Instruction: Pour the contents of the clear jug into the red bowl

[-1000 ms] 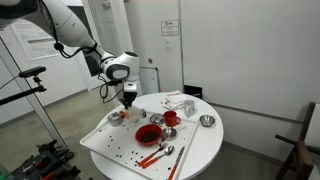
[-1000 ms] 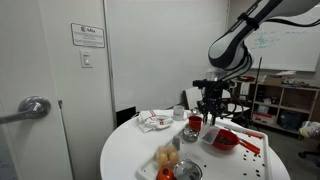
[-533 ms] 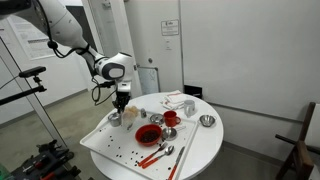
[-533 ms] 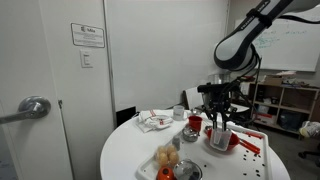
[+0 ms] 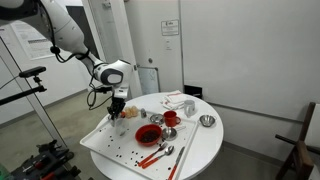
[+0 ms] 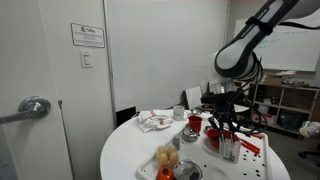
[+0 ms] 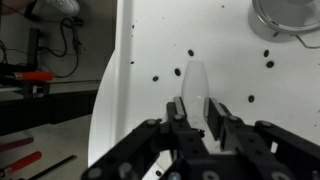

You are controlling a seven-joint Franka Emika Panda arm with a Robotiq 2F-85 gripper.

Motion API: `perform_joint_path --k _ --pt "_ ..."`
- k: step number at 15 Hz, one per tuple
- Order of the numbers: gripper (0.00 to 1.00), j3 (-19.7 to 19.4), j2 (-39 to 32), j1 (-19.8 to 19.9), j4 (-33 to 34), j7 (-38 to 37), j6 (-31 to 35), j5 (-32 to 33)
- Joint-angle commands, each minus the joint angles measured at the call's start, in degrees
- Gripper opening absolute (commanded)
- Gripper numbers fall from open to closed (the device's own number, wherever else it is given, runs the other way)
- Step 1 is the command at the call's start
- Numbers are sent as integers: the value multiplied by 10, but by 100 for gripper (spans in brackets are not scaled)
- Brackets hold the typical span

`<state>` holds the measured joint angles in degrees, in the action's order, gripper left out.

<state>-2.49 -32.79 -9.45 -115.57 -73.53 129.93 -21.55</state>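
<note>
My gripper is to carry the clear jug down onto the white tray near its edge (image 5: 118,129) next, and then I let go of it there.
My gripper (image 5: 116,107) is low over the white tray's outer end, to the side of the red bowl (image 5: 148,133). In the wrist view its fingers (image 7: 196,113) are shut on the clear jug (image 7: 195,80), which sticks out past the fingertips just above the tray. Whether the jug touches the tray is unclear. The red bowl is round and shallow with a dark inside, and it sits mid-tray, apart from the gripper. In an exterior view the gripper (image 6: 227,138) stands in front of the bowl and partly hides it.
The white tray (image 5: 100,146) lies on a round white table, with dark beans scattered on it. A red cup (image 5: 170,118) and metal bowls (image 5: 207,121) (image 7: 285,15) stand near. Red utensils (image 5: 155,155) lie in front. The tray's edge and the floor are close beside the gripper.
My gripper has moved away from the red bowl toward the tray's outer end and come lower, with the clear jug in it. Nothing else has moved.
</note>
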Motion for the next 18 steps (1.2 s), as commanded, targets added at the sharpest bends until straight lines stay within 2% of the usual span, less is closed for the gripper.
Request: perform_joint_path --k 1,7,8,15,16,18 --pt "10 15 -20 7 3 -13 -3 1" --pt "11 16 -51 14 6 -10 -1 -3" --pt "46 15 -53 16 5 -9 2 -3" --pt "96 16 -54 28 2 -4 0 -6" --pt "100 18 -52 33 3 -1 -3 -11" --pt "100 23 -45 45 3 5 -9 -25"
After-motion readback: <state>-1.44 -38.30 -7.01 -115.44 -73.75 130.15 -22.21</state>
